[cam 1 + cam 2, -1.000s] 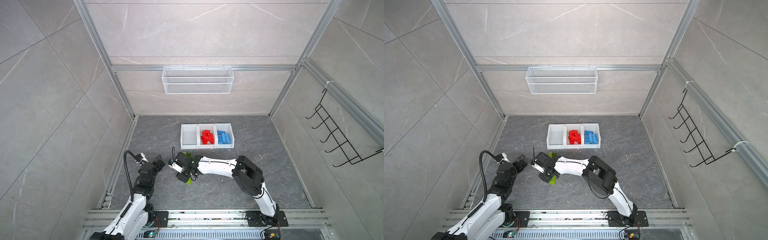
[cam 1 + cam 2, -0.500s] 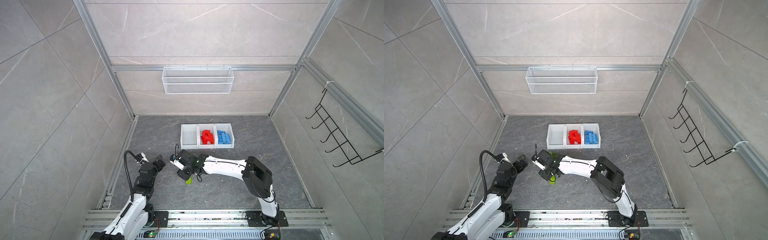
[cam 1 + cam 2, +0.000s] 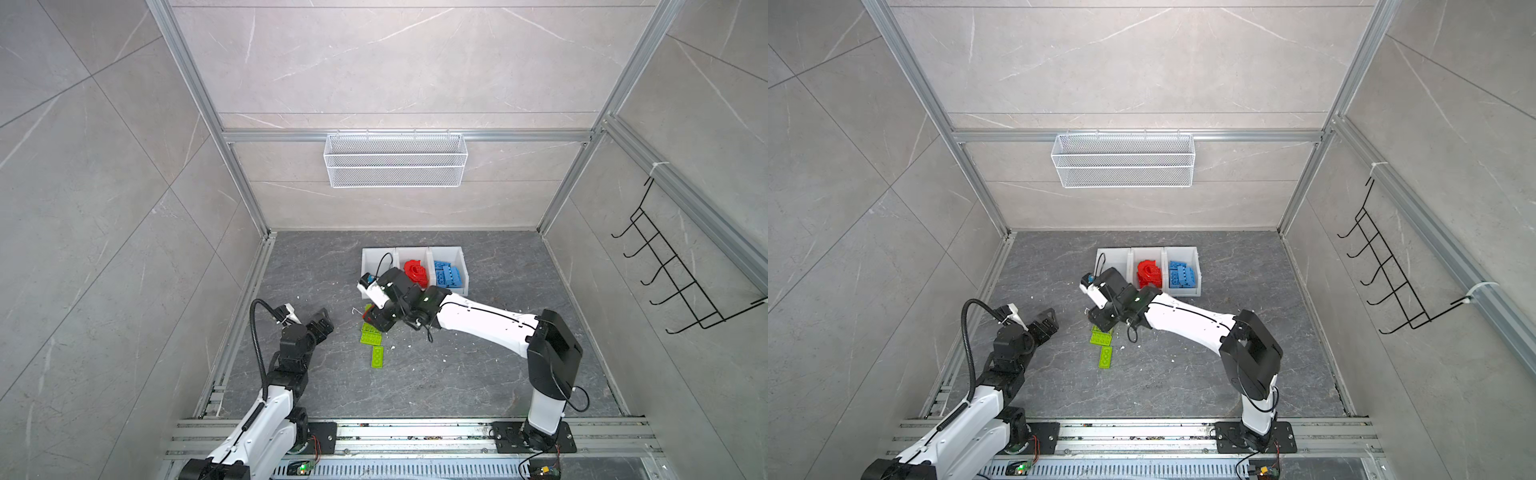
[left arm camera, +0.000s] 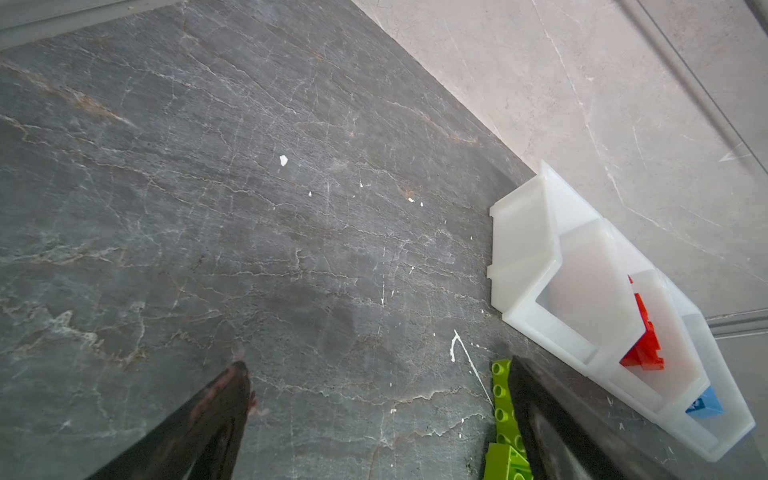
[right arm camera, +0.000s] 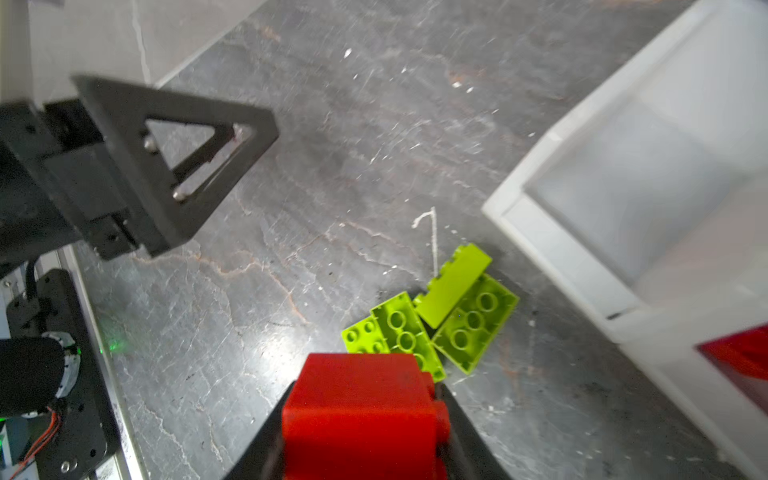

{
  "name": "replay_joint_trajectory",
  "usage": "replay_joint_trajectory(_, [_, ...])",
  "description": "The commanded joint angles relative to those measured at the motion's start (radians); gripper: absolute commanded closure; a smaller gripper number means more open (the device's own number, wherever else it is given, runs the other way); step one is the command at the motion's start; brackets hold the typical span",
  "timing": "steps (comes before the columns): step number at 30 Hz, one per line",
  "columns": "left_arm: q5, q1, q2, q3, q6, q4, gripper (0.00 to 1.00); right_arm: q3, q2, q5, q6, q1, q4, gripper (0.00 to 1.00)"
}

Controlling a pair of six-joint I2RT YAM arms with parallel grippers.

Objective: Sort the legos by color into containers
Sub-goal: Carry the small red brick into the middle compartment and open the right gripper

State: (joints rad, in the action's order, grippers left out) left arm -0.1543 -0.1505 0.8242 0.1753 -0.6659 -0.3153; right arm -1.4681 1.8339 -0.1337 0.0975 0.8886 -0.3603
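I need to move the red lego outward with my right gripper and release it over the matching red legos in the middle bin, which lies outward of my gripper.
My right gripper point(image 5: 365, 395) is shut on a red lego point(image 5: 361, 415), raised well above the floor, just in front of the containers point(image 3: 370, 251) point(image 3: 1113, 250). The left bin point(image 5: 582, 257) holds nothing, the middle one red legos point(image 3: 415, 272), the right one blue legos point(image 3: 446, 276). Several lime green legos point(image 5: 465, 328) point(image 3: 371, 337) point(image 3: 1105, 357) lie on the floor under and in front of that gripper. My left gripper point(image 3: 322, 326) point(image 4: 378, 390) stands open and holds nothing, left of the green legos point(image 4: 500, 399).
A white wire mesh basket point(image 3: 395, 166) hangs on the back wall. A black hook rack point(image 3: 681, 282) is on the right wall. Aluminium rails point(image 3: 374, 432) run along the front edge. Small white flecks dot the dark floor.
My right gripper has moved back toward the containers with the red lego, uncovering more of the green ones. The left arm has not moved.
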Motion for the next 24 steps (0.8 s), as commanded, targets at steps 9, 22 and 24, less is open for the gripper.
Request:
replay_joint_trajectory(9, [0.107,0.004,0.052,0.039,0.048,-0.099,0.01,-0.103,0.063,0.011,-0.027,-0.243,-0.081,0.71])
replay_joint_trajectory(22, [0.140,0.004,0.077,0.052,0.072,-0.100,0.01,-0.451,0.373,0.043,0.012,-0.389,-0.172,0.69])
replay_joint_trajectory(24, [0.144,0.004,0.085,0.056,0.072,-0.103,0.01,-0.477,0.397,0.036,0.014,-0.398,-0.175,0.67])
